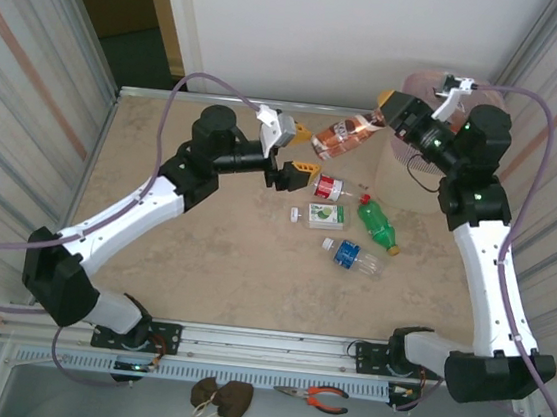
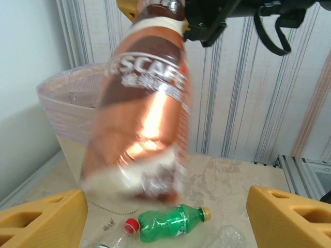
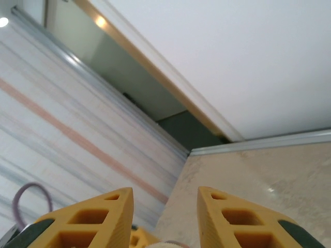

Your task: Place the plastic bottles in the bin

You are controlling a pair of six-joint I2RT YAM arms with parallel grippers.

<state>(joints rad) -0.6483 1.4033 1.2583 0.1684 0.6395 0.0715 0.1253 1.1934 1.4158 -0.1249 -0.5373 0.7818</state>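
Note:
My right gripper needs to carry the tilted bottle sideways over the bin's opening [image 1: 430,87], then lower and release it inside. The bottle's base still hangs outside the bin's rim.
A brown-tinted plastic bottle [image 1: 345,136] with a brown and white label hangs tilted in the air, and my right gripper [image 1: 383,105] is shut on its neck end. In the left wrist view this bottle [image 2: 147,103] is blurred, hanging ahead of my left gripper [image 2: 166,199], which is open with its yellow fingers wide of it. My left gripper [image 1: 301,157] sits just left of the bottle's base. The beige bin [image 1: 412,143] with a pink liner stands at the far right, behind the right arm; its rim [image 2: 67,90] is beyond the bottle. Several bottles lie on the table: red-labelled [image 1: 329,186], green-labelled clear [image 1: 320,215], green [image 1: 377,225], blue-labelled [image 1: 352,256].
Striped panel walls close in the table [image 1: 203,250] on the left and right. Orange-handled pliers [image 1: 315,399] and a brown lump [image 1: 220,395] lie on the ledge below the front rail. The green bottle [image 2: 173,222] lies in front and to the right of the hanging one.

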